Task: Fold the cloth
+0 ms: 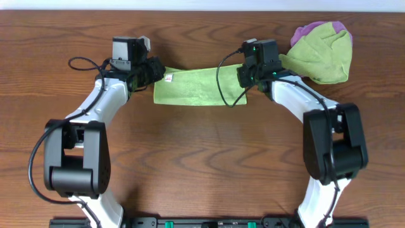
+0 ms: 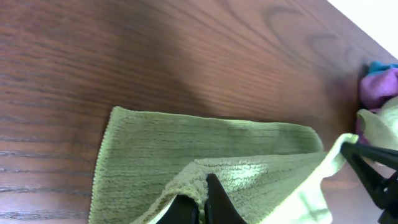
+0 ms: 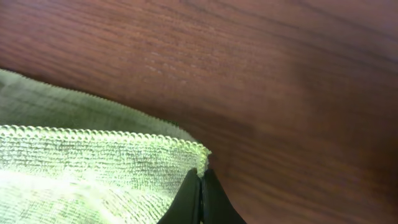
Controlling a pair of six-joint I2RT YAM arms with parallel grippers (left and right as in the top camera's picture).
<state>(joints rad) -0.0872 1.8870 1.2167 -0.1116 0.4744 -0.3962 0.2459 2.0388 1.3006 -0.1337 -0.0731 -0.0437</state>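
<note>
I will next lower my left gripper toward the lower layer's bare corner [image 2: 119,116], which is below and outward of it, and let go of the cloth, because the upper layer stops short.
A light green cloth [image 1: 199,87] lies folded over on the wooden table between my two grippers. My left gripper [image 1: 156,71] is shut on the cloth's left corner; in the left wrist view the black fingers [image 2: 202,198] pinch the upper layer of the green cloth [image 2: 205,146] above the lower layer. My right gripper [image 1: 248,79] is shut on the right corner; in the right wrist view the fingertips [image 3: 200,180] pinch the hemmed corner of the cloth [image 3: 81,162] just above the table.
A heap of other cloths [image 1: 324,50], green over purple, lies at the back right beside the right arm. It also shows at the right edge of the left wrist view [image 2: 379,87]. The brown wooden table [image 1: 202,164] stretches toward the front.
</note>
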